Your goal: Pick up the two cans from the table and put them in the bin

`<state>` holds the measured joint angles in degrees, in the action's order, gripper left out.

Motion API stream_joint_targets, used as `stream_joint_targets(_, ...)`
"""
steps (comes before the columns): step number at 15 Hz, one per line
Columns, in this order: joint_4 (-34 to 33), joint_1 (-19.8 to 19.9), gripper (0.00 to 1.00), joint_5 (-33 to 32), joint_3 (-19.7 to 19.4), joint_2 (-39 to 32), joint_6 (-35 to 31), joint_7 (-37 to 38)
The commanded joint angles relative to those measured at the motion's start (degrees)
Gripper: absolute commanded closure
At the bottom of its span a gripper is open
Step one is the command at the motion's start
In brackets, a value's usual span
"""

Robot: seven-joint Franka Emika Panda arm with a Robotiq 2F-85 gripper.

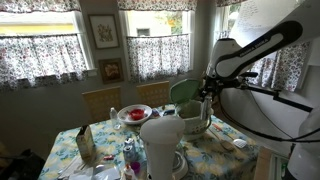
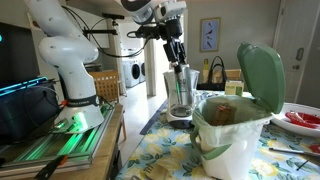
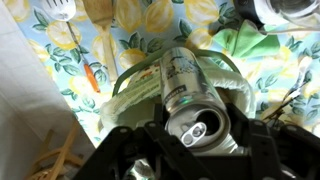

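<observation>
The silver can (image 3: pixel 185 85) still hangs beside the bin's rim, so I will move my gripper outward and down over the bin's opening (image 3: pixel 143 108) and tilt the can to let it go inside.
My gripper (image 3: pixel 196 140) is shut on a silver can (image 3: pixel 185 85) whose opened top with its pull tab faces the wrist camera. Behind the can is the pale green-cream bin (image 3: pixel 135 85) with its green lid (image 3: pixel 240 40) raised. In both exterior views the gripper (image 2: pixel 178 55) (image 1: pixel 205 95) hangs above the flowered table (image 2: pixel 165 150) (image 1: pixel 105 140), beside and above the open bin (image 2: pixel 235 145) (image 1: pixel 195 125). The lid (image 2: pixel 262 75) stands upright. A second can is to be made out inside the bin.
A tall white cylinder (image 1: pixel 160 145) stands in front of the bin. The open bin (image 2: pixel 183 92) stands under the gripper. There is a red plate (image 1: pixel 135 113) (image 2: pixel 300 118), a box (image 1: pixel 85 145), chairs (image 1: pixel 100 100) and an orange stick (image 3: pixel 93 75).
</observation>
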<state>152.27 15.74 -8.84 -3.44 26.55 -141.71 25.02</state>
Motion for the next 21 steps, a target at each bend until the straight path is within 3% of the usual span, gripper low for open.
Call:
stream_joint_targets(1,-1.76,3.64,0.62,-1.8,1.51,2.68,1.35,1.55)
stream_joint_targets(10,-2.87,9.47,0.62,-4.19,0.61,-2.31,-10.8,0.66)
stream_joint_targets(14,-2.76,10.1,0.62,-4.55,1.03,-6.91,-17.52,0.53)
stream_joint_targets(21,-4.23,9.88,0.62,-5.81,1.26,-15.76,-23.62,0.84)
